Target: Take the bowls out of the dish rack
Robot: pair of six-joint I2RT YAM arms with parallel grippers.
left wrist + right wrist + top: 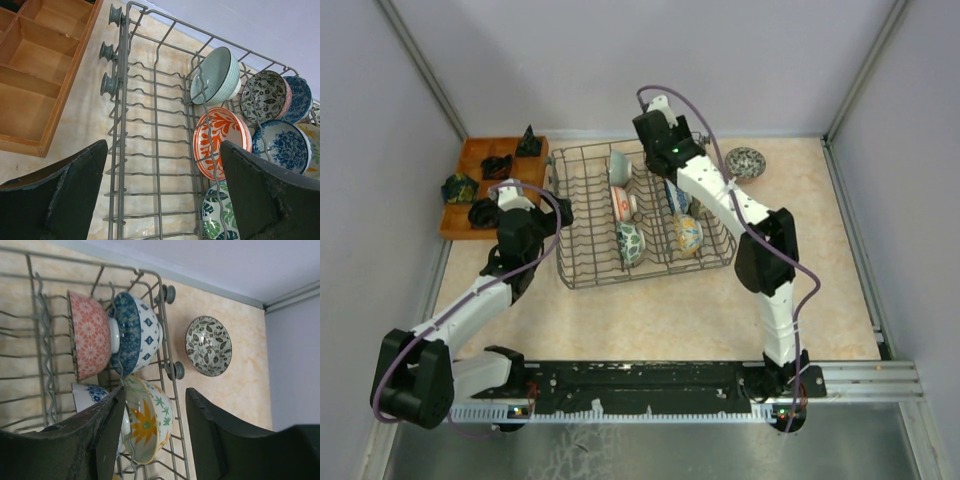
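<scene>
The yellow-flower bowl stands on edge beneath my right gripper's open fingers, so my right gripper should next move down onto the yellow-flower bowl's rim (156, 426), with one finger inside and one outside.
The dark wire dish rack (582, 283) stands mid-table with several bowls on edge in its right half. Among them are a pale green bowl (216, 75), a red-and-white one (220, 142), a blue-and-white one (282, 145) and a green-leaf one (629, 243). My left gripper (165, 192) hangs wide open over the rack's bare left rows and holds nothing. At the rack's far right side my right gripper (156, 400) is open just above a yellow-flower bowl (150, 425), its left finger close to the rim. A grey leaf-patterned bowl (208, 345) lies on the table outside the rack.
An orange compartmented tray (470, 185) with dark objects sits at the far left beside the rack. Grey walls close in the table at the back and on both sides. A pink bowl (89, 342) and a dark blue bowl (137, 332) stand nested by the rack's right rim.
</scene>
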